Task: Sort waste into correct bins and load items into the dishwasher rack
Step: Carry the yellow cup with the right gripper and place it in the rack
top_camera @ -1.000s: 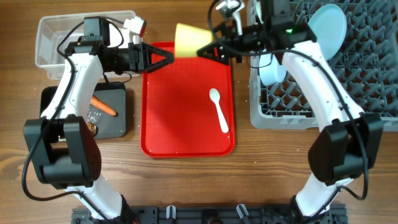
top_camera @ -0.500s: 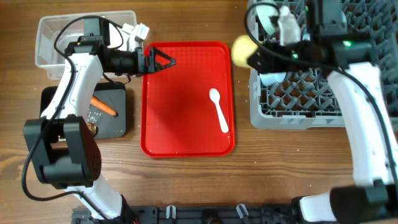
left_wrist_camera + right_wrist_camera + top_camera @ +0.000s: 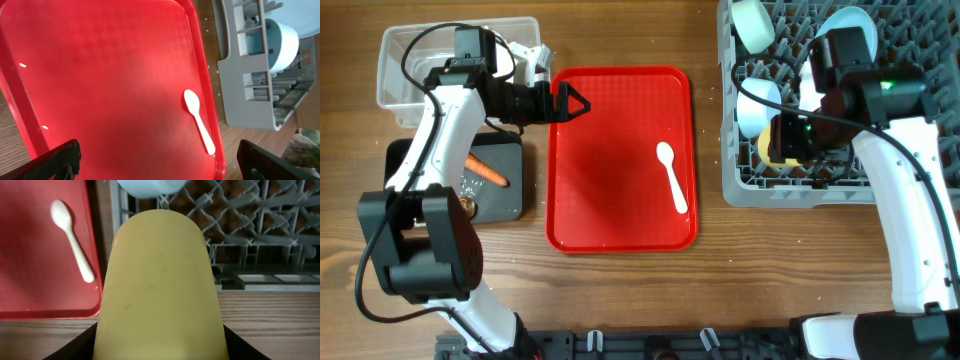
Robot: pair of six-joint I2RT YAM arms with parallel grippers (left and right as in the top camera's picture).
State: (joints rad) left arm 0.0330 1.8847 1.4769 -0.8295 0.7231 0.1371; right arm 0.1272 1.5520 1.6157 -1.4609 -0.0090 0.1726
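My right gripper shifts toward the red tray next and lowers the yellow cup into the rack's near corner (image 3: 757, 161), free beside the light bowl.
My right gripper (image 3: 788, 140) is shut on the small yellow cup (image 3: 771, 149), holding it over the front left part of the grey dishwasher rack (image 3: 910, 130). The cup (image 3: 160, 280) fills the right wrist view, with the rack (image 3: 260, 230) beyond it. A white spoon (image 3: 671, 176) lies on the red tray (image 3: 610, 200). My left gripper (image 3: 582, 103) stands open over the tray's far left edge with nothing between its fingers; below it are the spoon (image 3: 199, 120) and tray (image 3: 100, 75). Two light bowls (image 3: 757, 100) and a plate (image 3: 850, 30) stand in the rack.
A clear tub (image 3: 400, 60) sits at the far left. In front of it, a black tray (image 3: 510, 195) holds a carrot (image 3: 486, 172) and a small brown scrap (image 3: 468, 207). Bare wood lies in front of the red tray.
My right gripper carried the yellow cup from above the tray's far edge to the rack's front left part. The left gripper opened wide and drew slightly left.
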